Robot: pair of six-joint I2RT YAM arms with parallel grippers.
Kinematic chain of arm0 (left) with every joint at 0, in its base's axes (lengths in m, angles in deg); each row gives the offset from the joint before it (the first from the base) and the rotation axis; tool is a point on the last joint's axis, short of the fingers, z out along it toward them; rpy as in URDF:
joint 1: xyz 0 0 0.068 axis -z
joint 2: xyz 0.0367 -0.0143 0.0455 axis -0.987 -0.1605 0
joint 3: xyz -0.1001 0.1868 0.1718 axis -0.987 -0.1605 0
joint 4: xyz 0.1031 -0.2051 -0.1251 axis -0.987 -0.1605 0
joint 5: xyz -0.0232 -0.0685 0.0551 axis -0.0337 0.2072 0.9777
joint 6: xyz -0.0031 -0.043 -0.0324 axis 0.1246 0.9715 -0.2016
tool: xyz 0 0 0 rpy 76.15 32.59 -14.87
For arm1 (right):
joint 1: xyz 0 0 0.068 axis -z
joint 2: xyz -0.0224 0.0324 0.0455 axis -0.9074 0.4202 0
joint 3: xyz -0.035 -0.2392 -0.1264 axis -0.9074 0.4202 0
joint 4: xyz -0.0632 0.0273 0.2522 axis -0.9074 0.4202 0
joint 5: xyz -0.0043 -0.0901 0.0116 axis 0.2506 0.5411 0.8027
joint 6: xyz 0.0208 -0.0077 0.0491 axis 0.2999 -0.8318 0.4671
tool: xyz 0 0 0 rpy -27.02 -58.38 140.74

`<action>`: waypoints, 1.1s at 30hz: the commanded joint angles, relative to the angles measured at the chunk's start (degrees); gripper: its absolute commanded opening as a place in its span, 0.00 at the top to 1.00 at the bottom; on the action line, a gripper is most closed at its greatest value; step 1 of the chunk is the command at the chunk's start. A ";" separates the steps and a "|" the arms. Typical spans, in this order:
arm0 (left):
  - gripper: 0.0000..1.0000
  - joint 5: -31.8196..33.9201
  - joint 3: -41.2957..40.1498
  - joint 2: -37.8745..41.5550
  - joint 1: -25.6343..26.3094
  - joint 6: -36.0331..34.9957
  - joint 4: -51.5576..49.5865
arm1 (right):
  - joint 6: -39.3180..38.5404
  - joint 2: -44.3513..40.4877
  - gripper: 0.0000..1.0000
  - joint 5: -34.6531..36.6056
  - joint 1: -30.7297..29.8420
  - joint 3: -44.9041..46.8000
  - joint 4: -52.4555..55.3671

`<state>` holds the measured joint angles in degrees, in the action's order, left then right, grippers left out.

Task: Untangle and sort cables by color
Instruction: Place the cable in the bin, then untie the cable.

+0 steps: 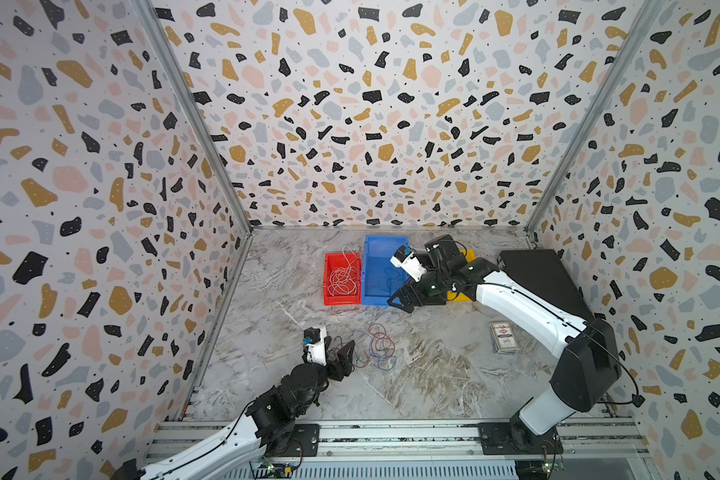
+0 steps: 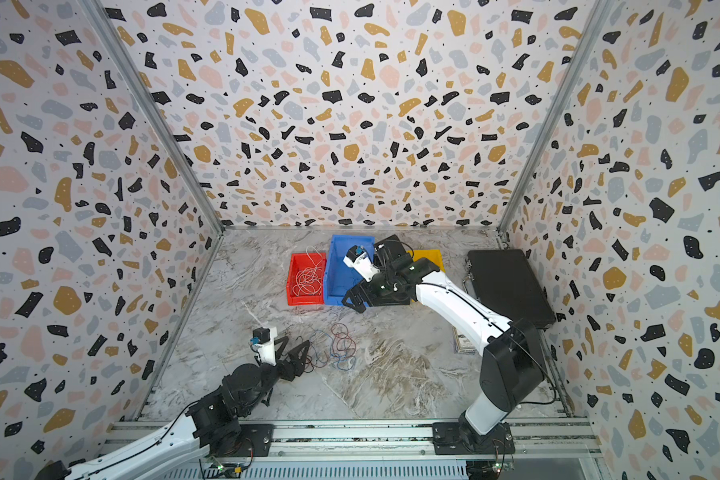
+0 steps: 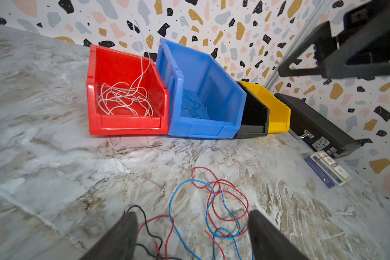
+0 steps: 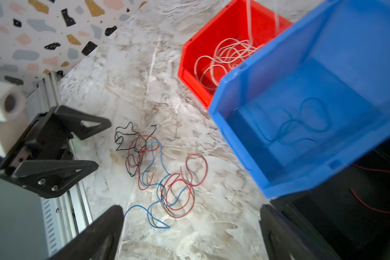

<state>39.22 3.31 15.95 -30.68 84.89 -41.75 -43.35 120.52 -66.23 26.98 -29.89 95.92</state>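
Observation:
The robot's right gripper will next go back down from the blue bin (image 1: 385, 249) onto the far bend of the tangle's blue cable (image 1: 357, 332), because that bend is below the gripper and farther back.
A loose tangle of red, blue and black cables (image 1: 375, 347) (image 2: 337, 347) lies on the marble table. My left gripper (image 1: 341, 345) (image 3: 191, 234) is open right at that tangle's left edge, and red, blue and black strands (image 3: 213, 192) lie just beyond its fingertips, untouched. White cables (image 1: 341, 280) fill the red bin (image 1: 327, 282). A blue cable (image 3: 194, 108) (image 4: 302, 121) rests in the blue bin (image 1: 385, 249). My right gripper (image 1: 400, 303) (image 4: 191, 225) hangs open and empty at the blue bin's front edge, above the table, with the tangle (image 4: 164, 186) below. A red strand (image 4: 369, 208) lies in the black bin (image 3: 254, 112).
A yellow bin (image 3: 277, 108) stands beside the black bin, the row of bins running along the back wall. A black case (image 1: 545, 282) lies at the right wall, with a small card box (image 1: 503, 337) in front of it.

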 commanded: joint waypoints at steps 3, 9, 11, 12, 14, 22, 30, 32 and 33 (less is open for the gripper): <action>0.01 8.94 -0.60 2.96 -0.33 6.94 -2.53 | -2.54 -1.39 0.08 3.04 -7.40 9.48 -10.82; 0.00 19.47 0.04 4.90 -1.87 6.66 -2.68 | -1.80 1.83 0.21 3.37 -9.17 10.16 -15.27; 0.03 16.20 0.21 4.36 -4.56 5.85 -0.54 | -1.22 3.45 0.23 2.44 -9.58 10.44 -17.34; 0.04 13.85 0.22 3.95 -5.77 5.45 0.37 | -1.26 4.54 0.25 2.32 -9.89 9.96 -16.95; 0.05 9.30 0.34 3.07 -8.36 5.30 2.14 | -2.06 6.98 0.27 3.59 -10.92 7.79 -15.17; 0.06 2.66 0.04 3.19 -10.96 6.75 3.57 | -2.97 14.76 0.33 3.52 -13.03 1.54 -12.69; 0.06 2.42 -0.59 8.13 -11.50 6.59 -0.64 | -3.56 18.21 0.51 4.42 -13.73 -0.75 -10.07; 0.05 2.42 -0.66 8.60 -11.59 6.63 -1.25 | -3.40 19.19 0.56 4.36 -13.69 -1.73 -9.15; 0.05 2.37 -0.67 8.73 -11.63 6.64 -1.54 | -3.35 19.51 0.60 4.13 -13.73 -2.03 -8.78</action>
<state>42.09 3.33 23.97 -41.93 91.47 -42.80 -46.43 139.87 -62.12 13.43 -29.72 84.27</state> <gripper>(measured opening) 0.948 0.414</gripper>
